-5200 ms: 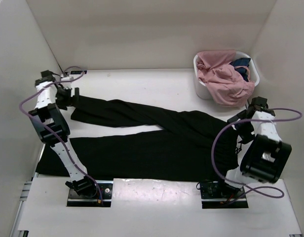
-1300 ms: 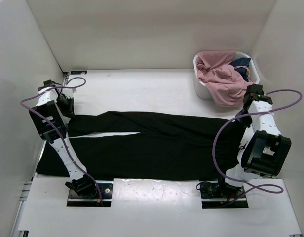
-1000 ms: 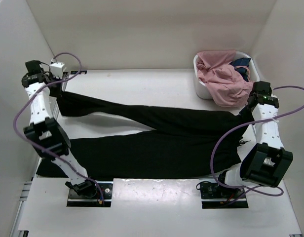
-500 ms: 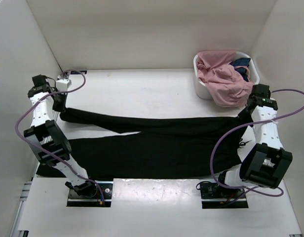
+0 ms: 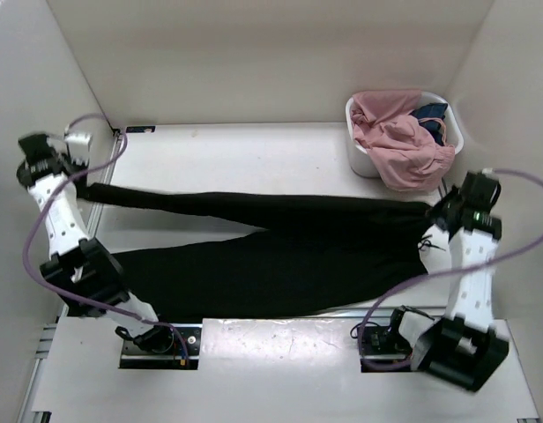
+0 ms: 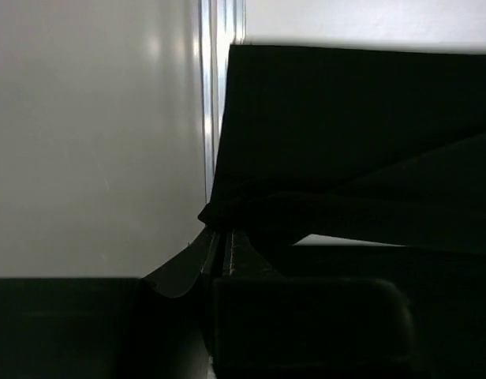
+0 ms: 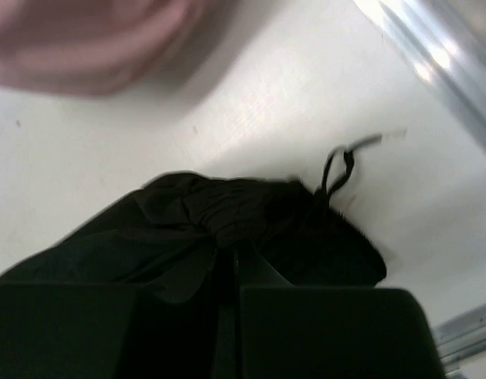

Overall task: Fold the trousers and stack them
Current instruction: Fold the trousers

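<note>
My right gripper draws back toward the table's near edge next and folds the waistband [image 7: 227, 209] end over the near side of the trousers.
The black trousers [image 5: 280, 251] lie lengthwise across the white table [image 5: 236, 159]. Their far leg is stretched in a straight line between my two grippers, and the near leg lies flat in front of it. My left gripper [image 5: 78, 187] is shut on the far leg's cuff at the table's left edge; in the left wrist view the fabric [image 6: 345, 134] spreads away from the left gripper [image 6: 224, 233]. My right gripper [image 5: 438, 212] is shut on the waistband at the right. In the right wrist view the bunched waistband [image 7: 227, 209] and its drawstring [image 7: 338, 169] sit at the right gripper [image 7: 233, 251].
A white basket [image 5: 359, 157] stands at the back right, holding a pink garment [image 5: 397, 137] and a small dark blue cloth [image 5: 430, 117]. White walls enclose the table on the left, back and right. The pink garment [image 7: 93, 39] shows at the top of the right wrist view.
My left arm has swung outward to the left wall, pulling the far leg taut and straight. My right arm has shifted slightly nearer with the waistband.
</note>
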`<state>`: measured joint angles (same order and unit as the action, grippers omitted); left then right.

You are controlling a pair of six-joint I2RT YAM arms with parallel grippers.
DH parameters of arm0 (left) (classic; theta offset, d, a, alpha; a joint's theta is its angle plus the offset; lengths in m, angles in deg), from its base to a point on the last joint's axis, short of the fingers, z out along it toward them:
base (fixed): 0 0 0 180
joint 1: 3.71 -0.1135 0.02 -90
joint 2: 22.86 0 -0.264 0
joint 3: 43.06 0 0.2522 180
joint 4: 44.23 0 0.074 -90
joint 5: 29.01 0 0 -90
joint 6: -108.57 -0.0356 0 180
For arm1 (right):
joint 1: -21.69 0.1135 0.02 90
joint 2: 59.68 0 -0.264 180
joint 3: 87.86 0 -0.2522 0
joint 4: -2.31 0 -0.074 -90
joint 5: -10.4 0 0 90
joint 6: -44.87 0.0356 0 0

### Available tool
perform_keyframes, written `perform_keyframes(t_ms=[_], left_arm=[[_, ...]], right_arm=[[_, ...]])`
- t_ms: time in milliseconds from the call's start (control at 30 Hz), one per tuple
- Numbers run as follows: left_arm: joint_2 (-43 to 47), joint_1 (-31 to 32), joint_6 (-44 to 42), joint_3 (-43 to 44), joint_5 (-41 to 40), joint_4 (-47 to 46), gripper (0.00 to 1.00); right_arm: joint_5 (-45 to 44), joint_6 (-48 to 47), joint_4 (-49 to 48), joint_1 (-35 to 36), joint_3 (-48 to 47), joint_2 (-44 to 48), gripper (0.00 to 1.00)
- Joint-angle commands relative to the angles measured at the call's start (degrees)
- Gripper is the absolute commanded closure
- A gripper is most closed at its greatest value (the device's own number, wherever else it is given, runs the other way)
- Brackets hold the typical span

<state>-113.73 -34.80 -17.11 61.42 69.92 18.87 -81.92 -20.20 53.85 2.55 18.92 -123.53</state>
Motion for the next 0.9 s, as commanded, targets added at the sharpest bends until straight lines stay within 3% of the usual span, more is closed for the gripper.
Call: perform_keyframes(t_ms=[0,33,200,333,500,733,867], left_arm=[[8.31,-6.16,-3.69,-12.52,-3.48,2.43,0.86],[10.08,-7.39,-4.56,-15.63,-3.48,2.43,0.86],[19.66,-14.59,-10.45,-31.36,-5.23,2.43,0.86],[21.61,-19.00,-13.97,-37.79,-5.76,0.32,0.86],[19.94,-20.67,-14.59,-39.21,-4.71,-0.30,0.86],[13.98,-20.68,-15.12,-26.67,-2.86,-0.30,0.86],[13.35,-21.73,-17.31,-26.20,-3.39,-0.30,0.86]], right_arm=[[5.40,-0.59,-1.92,-1.52,9.42,10.37,1.00],[6.10,1.51,-1.92,-1.52,15.46,13.03,1.00],[2.78,10.13,7.80,-1.52,26.30,32.60,1.00],[-2.33,12.51,13.28,-1.52,28.44,41.87,1.00],[-5.14,14.10,16.27,-1.52,24.76,33.38,1.00],[-12.16,12.60,19.87,-1.52,7.28,19.40,1.00],[-12.70,13.12,27.93,-1.52,2.86,16.83,1.00]])
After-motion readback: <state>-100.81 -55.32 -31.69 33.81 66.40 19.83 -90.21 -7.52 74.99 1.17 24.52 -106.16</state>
